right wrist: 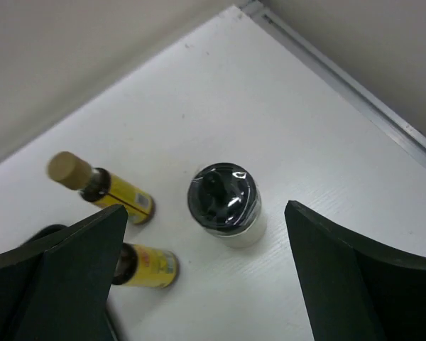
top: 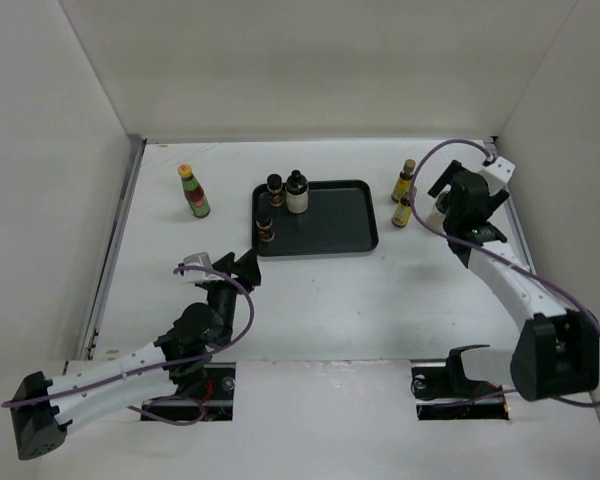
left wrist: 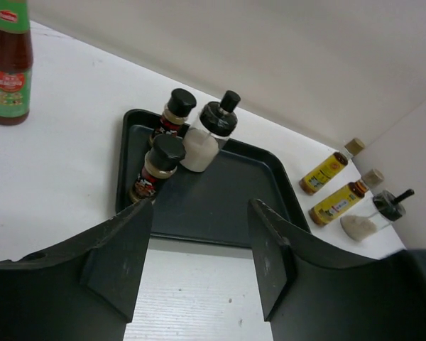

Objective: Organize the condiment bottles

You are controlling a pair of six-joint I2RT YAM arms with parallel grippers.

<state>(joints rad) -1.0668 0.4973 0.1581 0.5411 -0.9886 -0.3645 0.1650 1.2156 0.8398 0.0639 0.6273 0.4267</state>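
The second white bottle's black cap (top: 442, 204) (right wrist: 224, 199) lines up below the gap between the open fingers, so my right gripper comes down around it next and closes.
My right gripper (right wrist: 206, 213) is open and hovers over a white black-capped bottle (right wrist: 224, 202) standing on the table right of the tray; the bottle sits between the fingers, untouched. Two slim amber-yellow bottles (right wrist: 103, 188) (right wrist: 145, 264) stand just left of it, also seen from above (top: 406, 180) (top: 404, 208). The black tray (top: 330, 235) holds two short dark jars (top: 275, 187) (top: 266, 229) and the other white black-capped bottle (top: 297, 192) at its left end. The red bottle (top: 193, 192) stands left of the tray. My left gripper (left wrist: 201, 213) is partly open and empty, near the tray's front left corner.
White walls close in the table on the left, back and right. A metal strip (right wrist: 355, 99) runs along the right wall close to my right gripper. The right half of the tray (left wrist: 227, 195) is bare.
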